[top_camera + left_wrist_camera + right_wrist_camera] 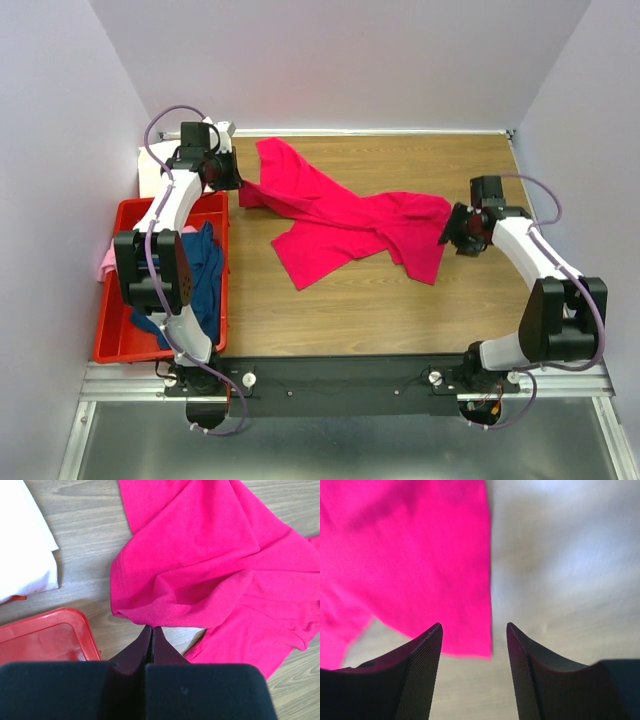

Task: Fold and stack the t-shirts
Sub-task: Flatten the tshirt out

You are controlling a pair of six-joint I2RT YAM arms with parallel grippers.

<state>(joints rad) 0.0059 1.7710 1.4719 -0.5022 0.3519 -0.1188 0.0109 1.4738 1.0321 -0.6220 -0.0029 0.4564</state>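
My right gripper is due to move back and to the left in the top view, down over the shirt's near corner, because that corner lies free on the table.
The magenta-pink t-shirt (345,222) lies crumpled across the middle of the wooden table. My left gripper (240,185) is at its left edge; in the left wrist view its jaws (152,628) are shut on the shirt's hem (150,615). My right gripper (447,232) is open at the shirt's right edge. In the right wrist view (474,626) the shirt's corner (465,630) lies just ahead of the gap, untouched. A folded white t-shirt (150,170) lies at the far left. A navy t-shirt (205,275) is in the red bin. A pale pink t-shirt (106,262) peeks out left of the bin.
The red plastic bin (120,345) stands at the table's left side, beside my left arm; its corner shows in the left wrist view (50,635). The white t-shirt (25,545) lies close to the left of my left gripper. White walls enclose the table.
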